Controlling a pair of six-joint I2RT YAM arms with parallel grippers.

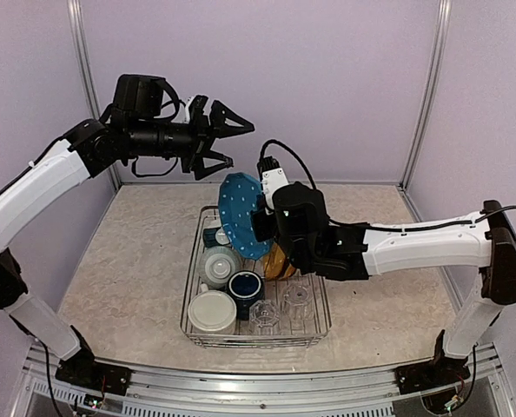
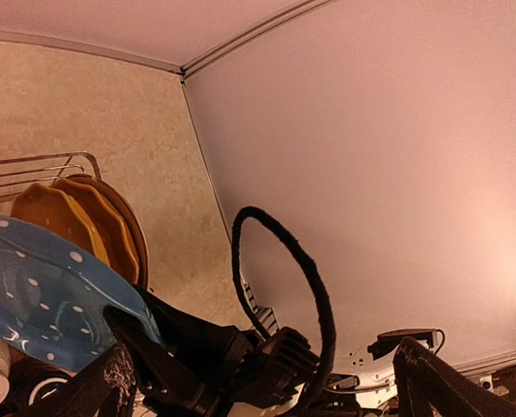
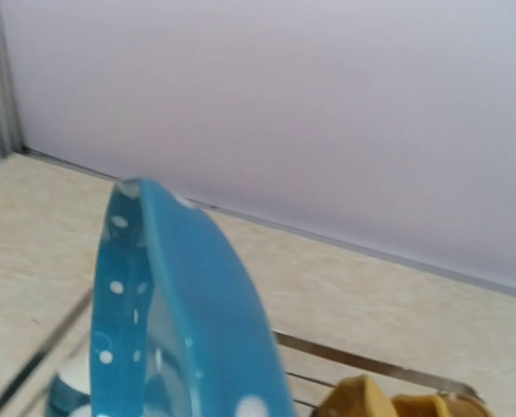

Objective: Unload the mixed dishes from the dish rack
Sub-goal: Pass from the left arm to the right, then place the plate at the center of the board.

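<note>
The right gripper lowers toward the right in the top view next, tilts the plate flat and releases it, since the tabletop beside the rack lies bare.
The silver wire dish rack [image 1: 320, 323] sits mid-table. My right gripper [image 1: 263, 224] is shut on the rim of a blue white-dotted plate [image 1: 240, 213] and holds it upright over the rack's far end. The plate takes up the lower left part of the right wrist view [image 3: 167, 321], where my fingers are hidden, and also shows in the left wrist view [image 2: 41, 295]. In the rack are yellow plates [image 1: 281, 261], a navy mug [image 1: 245, 286], a cream mug [image 1: 219, 265], a cream dish [image 1: 212, 311], clear tumblers [image 1: 264, 314] and a small teal bowl [image 1: 215, 236]. My left gripper [image 1: 229, 139] is open and empty, raised up and left of the plate.
Purple walls close the back and sides, with metal posts [image 1: 84, 61] at the corners. The beige tabletop [image 1: 136, 261] lies bare to the left and right of the rack. The right arm's black cable [image 2: 284, 252] loops in front of the left wrist camera.
</note>
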